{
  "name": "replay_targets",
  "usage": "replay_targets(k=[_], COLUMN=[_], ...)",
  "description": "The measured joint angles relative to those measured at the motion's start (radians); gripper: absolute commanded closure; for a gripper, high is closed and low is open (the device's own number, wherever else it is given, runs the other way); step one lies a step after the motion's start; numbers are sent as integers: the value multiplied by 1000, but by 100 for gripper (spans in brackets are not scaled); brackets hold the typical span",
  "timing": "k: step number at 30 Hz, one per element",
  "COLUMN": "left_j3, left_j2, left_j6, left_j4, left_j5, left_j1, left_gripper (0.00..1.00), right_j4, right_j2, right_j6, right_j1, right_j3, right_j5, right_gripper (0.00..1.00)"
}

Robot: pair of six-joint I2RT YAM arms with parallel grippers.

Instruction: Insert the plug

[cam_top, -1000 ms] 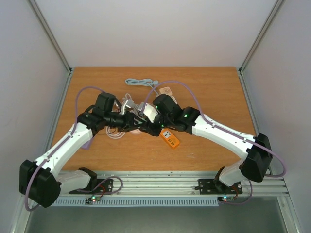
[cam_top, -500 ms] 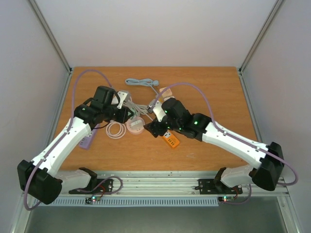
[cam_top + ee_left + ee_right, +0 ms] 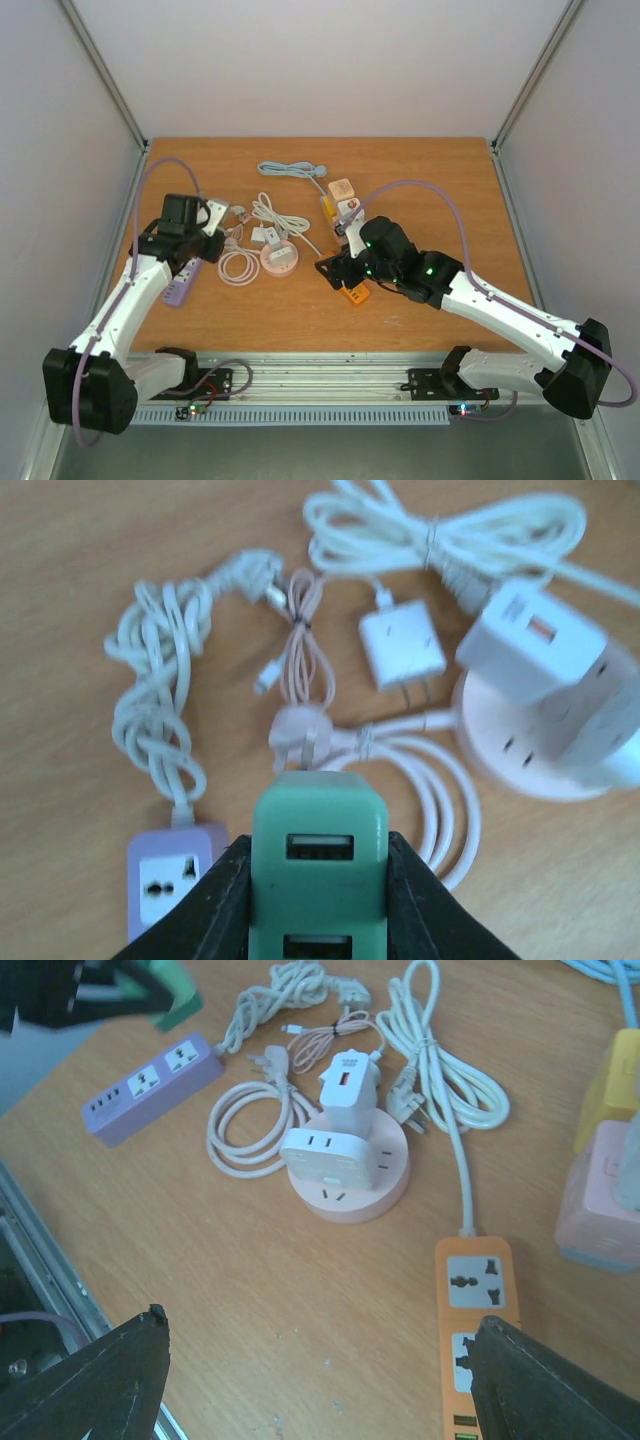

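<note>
The purple power strip's cable-end socket (image 3: 192, 265) (image 3: 170, 888) is empty below my left gripper, toward the left in the wrist view, so I will lower the gripper that way onto it next.
A green two-port USB plug (image 3: 320, 865) sits between the black fingers of my left gripper (image 3: 320, 885), which is shut on it. It hangs over the table, just right of the purple power strip (image 3: 170, 885), and shows at the upper left of the right wrist view as the green plug (image 3: 172, 992). In the top view my left gripper (image 3: 212, 225) is at the left of the table. My right gripper (image 3: 320, 1360) is open and holds nothing, above bare wood beside the orange power strip (image 3: 478, 1325). A round pink socket (image 3: 350, 1185) carries a white adapter (image 3: 348, 1090).
Coiled white cables (image 3: 250, 1130) lie between the purple strip (image 3: 150, 1085) and the pink socket (image 3: 279, 258). Yellow and pink cube sockets (image 3: 341, 197) stand behind my right gripper (image 3: 335, 270). A grey cable (image 3: 290, 170) lies at the back. A small white charger (image 3: 402, 655) rests near the cables.
Both arms have pulled apart from the middle of the table. My right gripper has opened and drawn back to the right. My left gripper has moved left, still shut on the green plug.
</note>
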Motion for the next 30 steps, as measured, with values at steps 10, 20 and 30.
replay_targets(k=[10, 20, 30], left_j3=[-221, -221, -214], left_j2=[-126, -20, 107], left_j6=[115, 127, 149], left_j4=[39, 138, 175], left_j5=[-60, 5, 26], left_j1=[128, 279, 287], left_gripper=[100, 100, 100], right_j4=[-23, -22, -26], right_j2=[-46, -22, 15], right_j6=[63, 85, 87], right_j1=[-56, -86, -90], right_j3=[-6, -6, -5], right_j5=[-2, -49, -52], right_gripper=[19, 21, 22])
